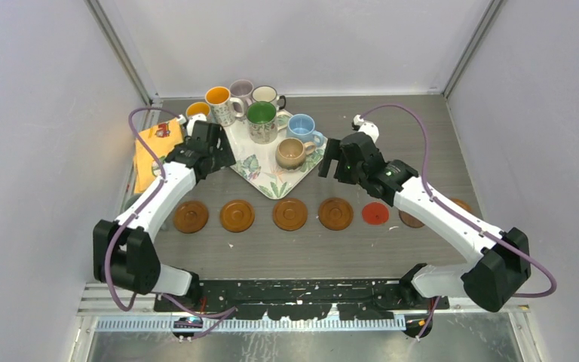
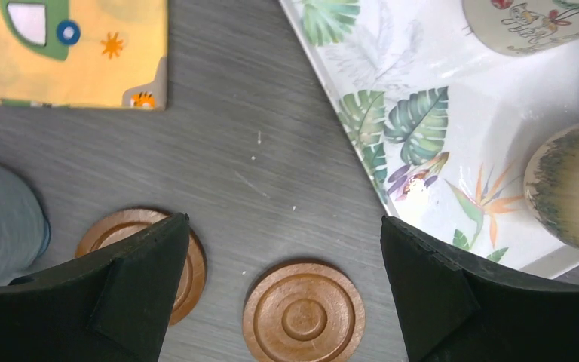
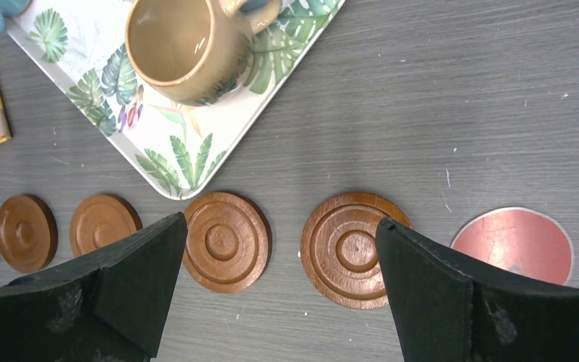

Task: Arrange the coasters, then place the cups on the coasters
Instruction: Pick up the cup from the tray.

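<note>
Next, my left gripper moves outward and down onto the near side of the orange-inside cup, close by the yellow cloth.
Seven coasters lie in a row across the table: four orange-brown ones (image 1: 191, 217) (image 1: 237, 216) (image 1: 290, 214) (image 1: 335, 213), a thin red one (image 1: 375, 214), a dark brown one (image 1: 411, 219) and one more (image 1: 462, 204), both partly under my right arm. Several cups stand on the leaf-patterned tray (image 1: 264, 181), among them the tan cup (image 1: 292, 153), light blue cup (image 1: 301, 128) and green-inside cup (image 1: 261, 121). My left gripper (image 1: 212, 151) (image 2: 285, 249) hangs open and empty left of the tray, above a coaster (image 2: 304, 313). My right gripper (image 1: 333, 160) (image 3: 281, 249) is open and empty too, over two coasters (image 3: 226, 241) (image 3: 350, 249), with the tan cup (image 3: 188, 45) ahead.
A yellow cloth with cars (image 1: 157, 143) lies left of the tray, with an orange-inside cup (image 1: 197, 111) beside it. A grey rounded object (image 2: 4, 219) sits at the left end of the coaster row. Grey walls close in the table on three sides.
</note>
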Available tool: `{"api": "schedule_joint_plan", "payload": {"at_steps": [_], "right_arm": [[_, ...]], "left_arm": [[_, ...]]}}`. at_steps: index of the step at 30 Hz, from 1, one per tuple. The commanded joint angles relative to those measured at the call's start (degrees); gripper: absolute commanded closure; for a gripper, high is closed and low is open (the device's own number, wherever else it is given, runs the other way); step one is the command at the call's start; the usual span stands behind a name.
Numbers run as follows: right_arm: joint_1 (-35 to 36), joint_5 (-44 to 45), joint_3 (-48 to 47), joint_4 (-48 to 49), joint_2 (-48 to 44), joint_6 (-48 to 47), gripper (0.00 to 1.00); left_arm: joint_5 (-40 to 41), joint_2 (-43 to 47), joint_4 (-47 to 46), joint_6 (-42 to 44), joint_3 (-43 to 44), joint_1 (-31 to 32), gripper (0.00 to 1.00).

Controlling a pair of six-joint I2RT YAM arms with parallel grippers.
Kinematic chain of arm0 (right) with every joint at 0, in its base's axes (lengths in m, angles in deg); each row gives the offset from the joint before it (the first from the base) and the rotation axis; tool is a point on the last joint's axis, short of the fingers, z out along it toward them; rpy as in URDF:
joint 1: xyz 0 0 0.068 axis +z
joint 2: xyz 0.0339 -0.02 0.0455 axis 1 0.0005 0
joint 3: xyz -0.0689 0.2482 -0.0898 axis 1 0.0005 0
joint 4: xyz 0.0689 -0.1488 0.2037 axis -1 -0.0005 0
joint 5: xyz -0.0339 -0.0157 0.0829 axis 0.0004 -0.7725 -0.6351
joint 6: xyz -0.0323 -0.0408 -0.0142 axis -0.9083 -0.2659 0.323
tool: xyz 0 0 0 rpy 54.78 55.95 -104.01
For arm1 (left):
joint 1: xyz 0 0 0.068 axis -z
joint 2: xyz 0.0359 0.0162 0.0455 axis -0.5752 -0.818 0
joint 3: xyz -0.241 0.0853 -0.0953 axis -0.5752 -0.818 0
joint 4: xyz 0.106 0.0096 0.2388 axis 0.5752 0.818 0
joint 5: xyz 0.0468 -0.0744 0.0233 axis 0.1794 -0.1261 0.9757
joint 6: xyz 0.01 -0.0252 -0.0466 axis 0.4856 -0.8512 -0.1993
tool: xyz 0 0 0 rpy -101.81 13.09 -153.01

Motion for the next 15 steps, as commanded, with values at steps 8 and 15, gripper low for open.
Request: {"api": "schedule_joint_plan", "payload": {"at_steps": [8,15], "right_arm": [[-0.4,0.9,-7.0,-2.6,4.1,0.1,0.00],[-0.3,1.1,-7.9,-4.7,3.1,-0.4,0.00]], "left_arm": [[-8.8,-14.0,-14.2,6.4,12.1,-11.0,0.00],[-14.9,-25.3,-17.4,10.8,19.1,-15.4,0.10]]}}
